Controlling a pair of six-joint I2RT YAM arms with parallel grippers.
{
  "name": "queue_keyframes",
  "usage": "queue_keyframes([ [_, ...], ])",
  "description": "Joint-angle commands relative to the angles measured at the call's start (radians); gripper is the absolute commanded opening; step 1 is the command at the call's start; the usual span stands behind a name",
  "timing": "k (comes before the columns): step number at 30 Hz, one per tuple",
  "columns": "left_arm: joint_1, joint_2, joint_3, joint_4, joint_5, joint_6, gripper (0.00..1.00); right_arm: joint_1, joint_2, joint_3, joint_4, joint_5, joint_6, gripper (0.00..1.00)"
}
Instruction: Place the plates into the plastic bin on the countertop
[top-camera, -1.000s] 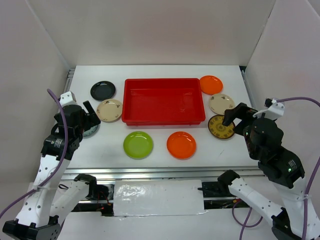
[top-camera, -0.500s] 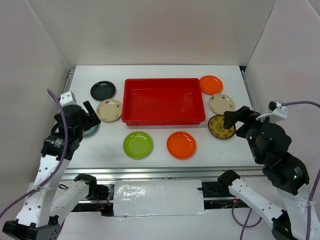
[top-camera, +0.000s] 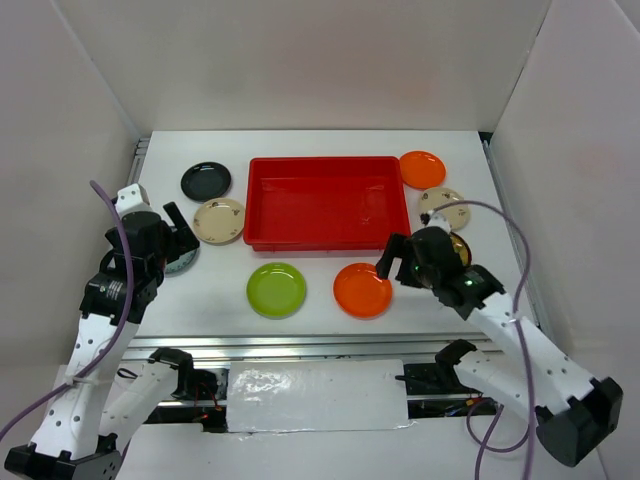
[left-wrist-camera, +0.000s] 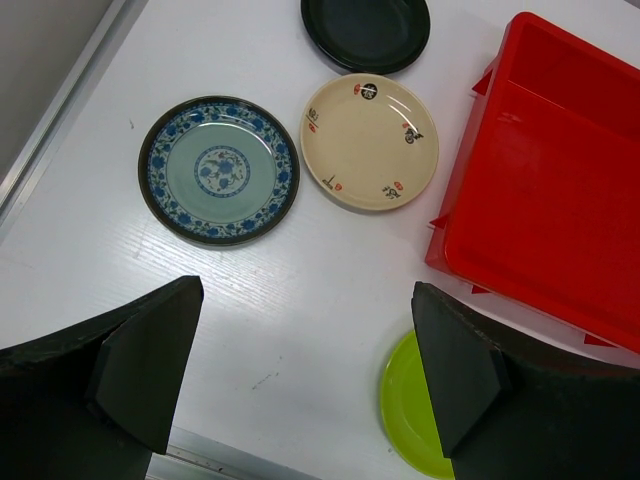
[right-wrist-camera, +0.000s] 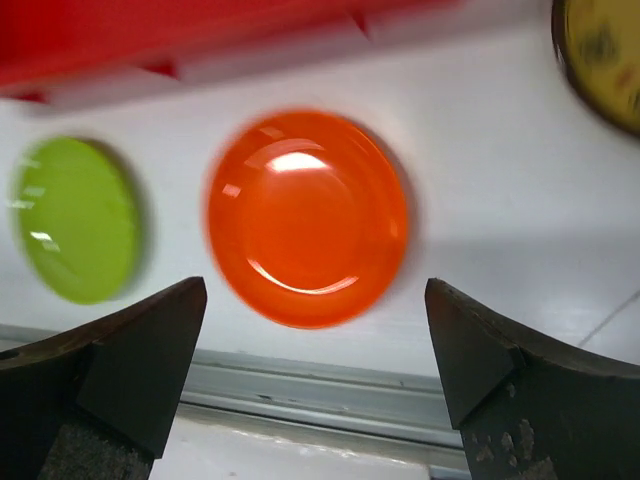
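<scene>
I will lower my right gripper to the front orange plate's rim next, by the brown-yellow plate (right-wrist-camera: 605, 60), because bare countertop (left-wrist-camera: 305, 300) leaves room there for one finger on the front orange plate's side.
The red plastic bin (top-camera: 326, 242) sits mid-countertop with no plates in it. Plates lie around it: black (top-camera: 206, 181), cream floral (top-camera: 219, 220), lime green (top-camera: 276, 289), orange (top-camera: 362, 290), a second orange (top-camera: 422, 168) and a second cream one (top-camera: 443, 200). My right gripper (top-camera: 392, 262) hangs open above the front orange plate (right-wrist-camera: 307, 215), nothing between its fingers (right-wrist-camera: 315, 300). My left gripper (top-camera: 180, 238) is open over bare countertop (left-wrist-camera: 305, 300), just near of the blue-grey patterned plate (left-wrist-camera: 219, 169) and cream plate (left-wrist-camera: 370, 141). The right arm hides most of the dark brown-yellow plate (right-wrist-camera: 605, 60).
White walls close in the countertop at the back and both sides. A metal rail (right-wrist-camera: 300, 395) runs along the front edge, just near of the orange plate. The bin's corner (left-wrist-camera: 470, 170) stands right of the left gripper.
The right arm has swung from the right side, leftward and down, to above the front orange plate. The left arm has stayed put.
</scene>
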Motion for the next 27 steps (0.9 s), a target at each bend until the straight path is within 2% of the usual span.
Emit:
queue_keyframes([
  [1, 0.004, -0.008, 0.023, 0.022, -0.005, 0.004, 0.99, -0.054, 0.035, -0.13, 0.182, -0.113, 0.094, 0.97],
  [9, 0.004, -0.006, 0.023, 0.028, 0.023, 0.016, 0.99, -0.186, 0.207, -0.295, 0.38, -0.245, 0.138, 0.93],
  [10, 0.004, -0.008, 0.023, 0.03, 0.025, 0.016, 0.99, -0.192, 0.222, -0.308, 0.402, -0.259, 0.148, 0.87],
  [12, 0.004, -0.009, 0.023, 0.031, 0.028, 0.015, 0.99, -0.207, 0.276, -0.332, 0.448, -0.311, 0.146, 0.82],
  [17, 0.004, -0.008, 0.024, 0.03, 0.029, 0.016, 0.99, -0.207, 0.317, -0.364, 0.471, -0.284, 0.175, 0.7],
  [18, 0.003, -0.008, 0.023, 0.03, 0.029, 0.015, 0.99, -0.206, 0.316, -0.369, 0.471, -0.279, 0.181, 0.62],
  [20, 0.004, -0.008, 0.024, 0.031, 0.032, 0.016, 0.99, -0.207, 0.308, -0.381, 0.479, -0.276, 0.191, 0.51],
  [21, 0.003, -0.008, 0.026, 0.031, 0.031, 0.015, 0.99, -0.207, 0.305, -0.386, 0.481, -0.275, 0.195, 0.4],
  [23, 0.004, -0.008, 0.024, 0.028, 0.029, 0.013, 0.99, -0.207, 0.29, -0.403, 0.485, -0.259, 0.209, 0.27],
  [24, 0.004, -0.008, 0.024, 0.028, 0.025, 0.009, 0.99, -0.207, 0.285, -0.414, 0.484, -0.253, 0.214, 0.14],
  [27, 0.004, -0.005, 0.024, 0.027, 0.023, 0.004, 0.99, -0.207, 0.256, -0.432, 0.478, -0.245, 0.221, 0.02],
])
